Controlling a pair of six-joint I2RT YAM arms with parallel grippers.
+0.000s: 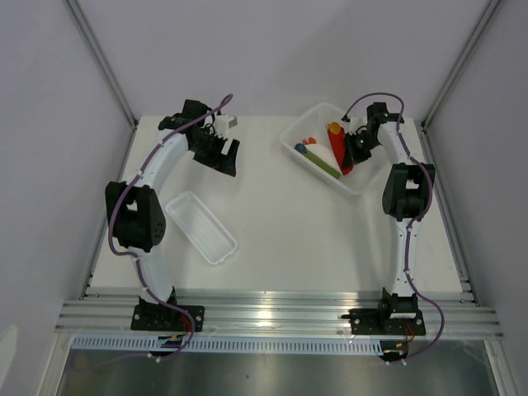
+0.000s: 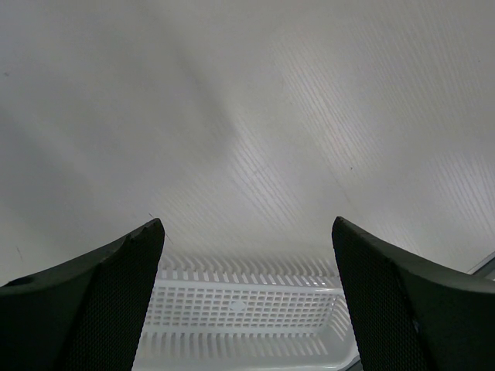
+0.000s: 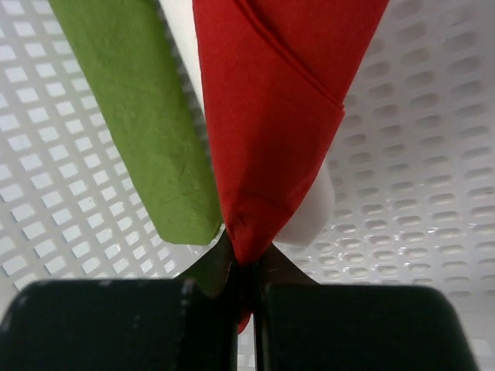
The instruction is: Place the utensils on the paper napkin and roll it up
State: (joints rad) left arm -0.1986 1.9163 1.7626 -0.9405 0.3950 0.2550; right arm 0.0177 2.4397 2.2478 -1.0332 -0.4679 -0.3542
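Observation:
Only the bunched corner of the red napkin is pinched. My right gripper will next lower it slightly back toward the near end of the basket and then let go of it.
The red paper napkin point(image 1: 340, 149) is folded and hangs over the white mesh basket point(image 1: 307, 161) at the back right. My right gripper point(image 1: 355, 154) is shut on it. In the right wrist view the jaws point(image 3: 246, 263) pinch the lower corner of the red napkin point(image 3: 278, 100). Small orange pieces, apparently the utensils point(image 1: 309, 141), lie in the basket's left part. My left gripper point(image 1: 228, 157) hovers open over the table at the back left. Nothing is between its spread fingers point(image 2: 246, 222).
A narrow white tray point(image 1: 200, 227) lies on the table in front of the left arm, and its slotted floor point(image 2: 247, 309) shows low in the left wrist view. Inside the basket, a green folded strip point(image 3: 147, 116) and a white piece point(image 3: 313, 205) lie beside the napkin.

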